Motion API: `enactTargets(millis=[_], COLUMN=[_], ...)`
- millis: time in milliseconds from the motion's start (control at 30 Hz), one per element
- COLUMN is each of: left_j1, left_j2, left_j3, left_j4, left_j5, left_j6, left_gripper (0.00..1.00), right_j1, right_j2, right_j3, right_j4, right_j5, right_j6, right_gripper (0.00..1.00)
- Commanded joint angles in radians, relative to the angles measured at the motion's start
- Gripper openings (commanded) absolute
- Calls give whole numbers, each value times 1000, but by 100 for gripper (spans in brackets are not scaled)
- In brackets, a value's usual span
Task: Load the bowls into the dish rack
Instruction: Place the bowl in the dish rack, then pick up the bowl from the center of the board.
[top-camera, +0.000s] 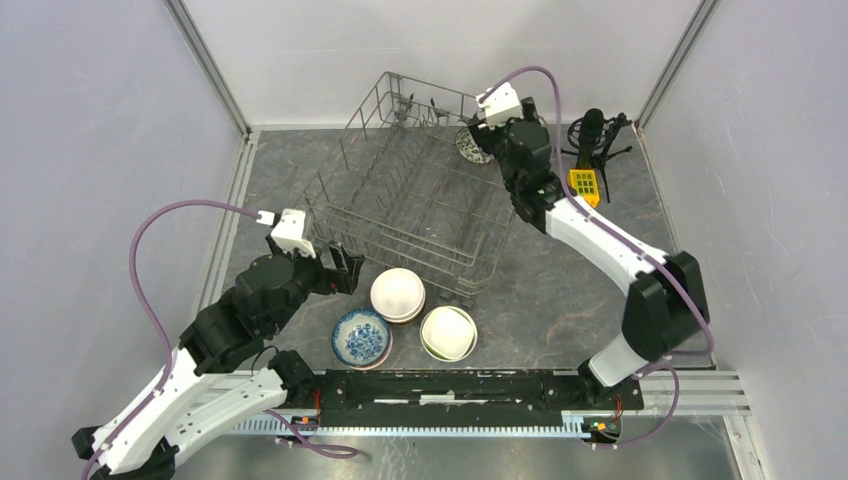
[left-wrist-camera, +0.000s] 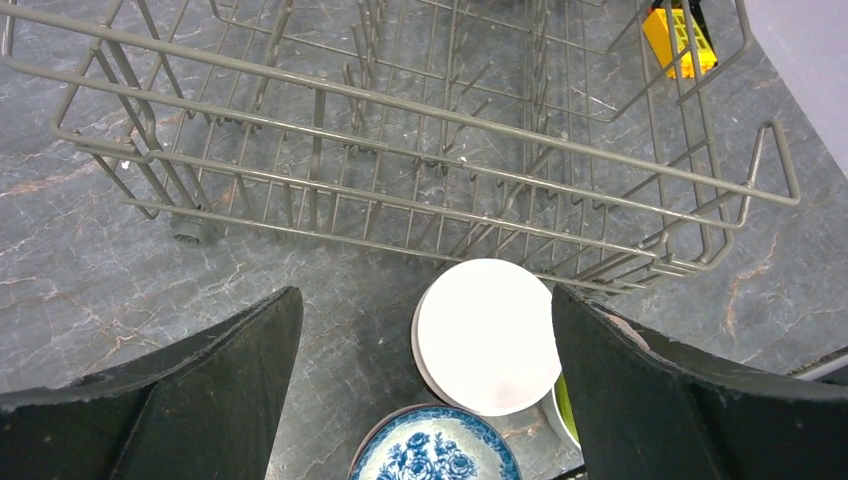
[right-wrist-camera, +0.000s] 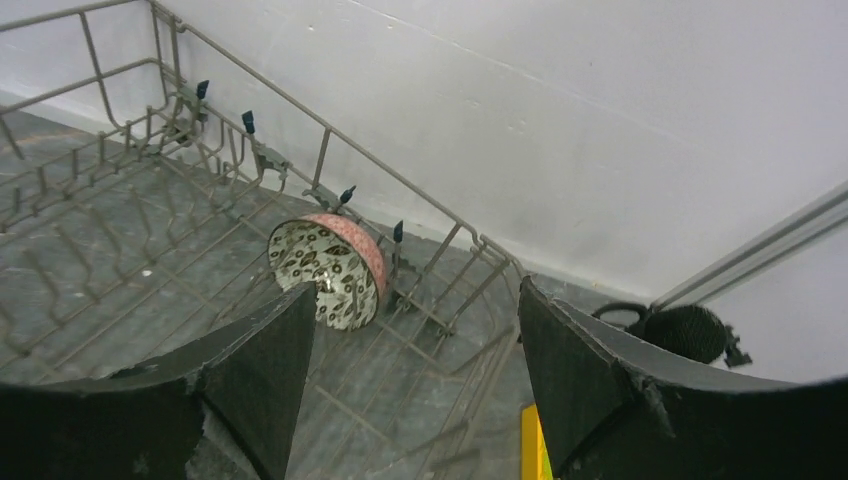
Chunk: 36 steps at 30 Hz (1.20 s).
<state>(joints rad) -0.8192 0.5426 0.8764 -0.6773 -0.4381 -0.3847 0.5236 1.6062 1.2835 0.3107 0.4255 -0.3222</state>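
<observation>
My left gripper will move across and down onto the white bowl's exposed rim (top-camera: 427, 333), because the white bowl is on top of another white one, below my left gripper and to its right in the top view.
The grey wire dish rack (top-camera: 400, 200) (left-wrist-camera: 420, 140) (right-wrist-camera: 120, 230) stands mid-table. A black-and-white speckled bowl (right-wrist-camera: 330, 258) (top-camera: 470, 146) leans on its side in the rack's far right corner. My right gripper (right-wrist-camera: 415, 300) (top-camera: 487, 128) hangs open just above it, on the near side, nothing between its fingers. In front of the rack sit an upright white bowl (top-camera: 398, 293) (left-wrist-camera: 488, 335) stacked on another, a blue-and-white patterned bowl (top-camera: 361, 337) (left-wrist-camera: 435, 447) and a lime green bowl (top-camera: 448, 332) (left-wrist-camera: 562, 405) with a white bowl inside. My left gripper (top-camera: 343, 270) (left-wrist-camera: 425, 345) is open above the table, left of the white bowl.
A yellow block (top-camera: 584, 185) (left-wrist-camera: 680, 38) (right-wrist-camera: 532, 445) and a black microphone on a stand (top-camera: 595, 135) (right-wrist-camera: 685, 330) are at the right of the rack. White walls with metal rails close the table in.
</observation>
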Motion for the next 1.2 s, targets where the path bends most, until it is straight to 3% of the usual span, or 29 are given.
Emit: enactTargets(millis=[0,433,833,967,1167], left_j1=[6,8,8,8,-3], left_j2=[-12,-12,-3,24,116], left_j3=[-7,-3,-3,-11,-34], left_j4=[40,43,54,71,80], left_j5=[20,73,148,256,425], left_j6=[52,50,52,-7,-127], left_gripper=[100,100,100,100,98], right_j1=[-1,2,39,52,55], right_j2=[-166,-612,-795,-838,-896], right_j3=[-90,-319,-339,-375,-405], right_j4=[-58,-307,-543,-609,-785], right_j5=[-41,-310,-731,-739,-620], right_j6=[196,369,437,423,370], right_gripper=[79,78,70,69,68])
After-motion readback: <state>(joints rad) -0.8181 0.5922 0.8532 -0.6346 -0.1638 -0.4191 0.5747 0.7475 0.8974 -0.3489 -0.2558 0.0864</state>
